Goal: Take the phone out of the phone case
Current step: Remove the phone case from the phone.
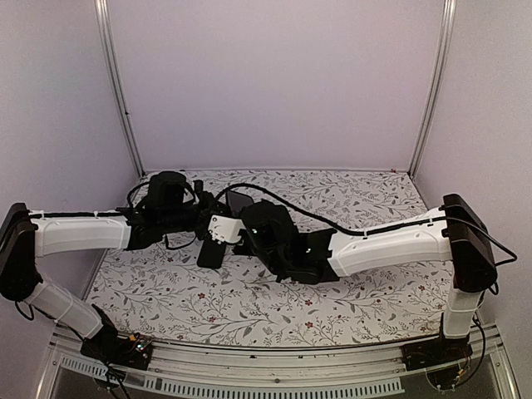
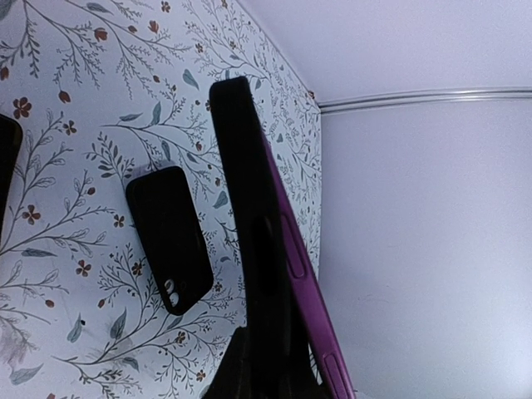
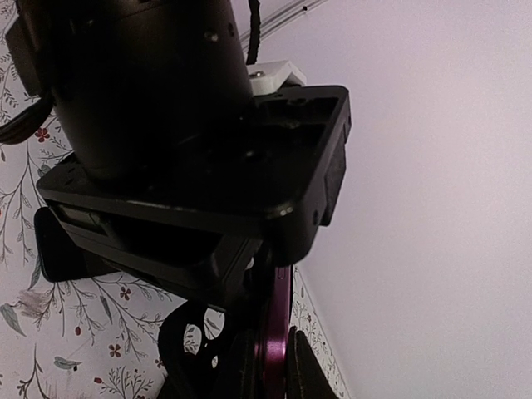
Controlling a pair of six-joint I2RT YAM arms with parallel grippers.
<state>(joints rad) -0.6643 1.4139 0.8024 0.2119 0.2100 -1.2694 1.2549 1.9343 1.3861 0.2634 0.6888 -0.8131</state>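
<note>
Next I will move my right gripper back and down to release the purple phone (image 2: 309, 312) on the tablecloth's near part, which lies empty below and back from the gripper.
In the left wrist view a black phone case (image 2: 248, 208) stands on edge, and a purple phone (image 2: 309, 312) leans out of it to the right, apart at the near end. My left gripper (image 2: 266, 382) is shut on the case's near end. In the right wrist view the purple phone's edge (image 3: 273, 328) sits clamped between my right gripper's (image 3: 274, 374) fingers. In the top view both grippers, left (image 1: 218, 226) and right (image 1: 248, 224), meet at the phone and case (image 1: 238, 202), held above the table's middle left.
A second black phone case (image 2: 170, 237) lies flat on the floral tablecloth, below the grippers in the top view (image 1: 210, 253). Another dark object (image 2: 7, 158) shows at the left wrist view's left edge. The left wrist housing (image 3: 166, 125) fills the right wrist view. Lilac walls enclose the table.
</note>
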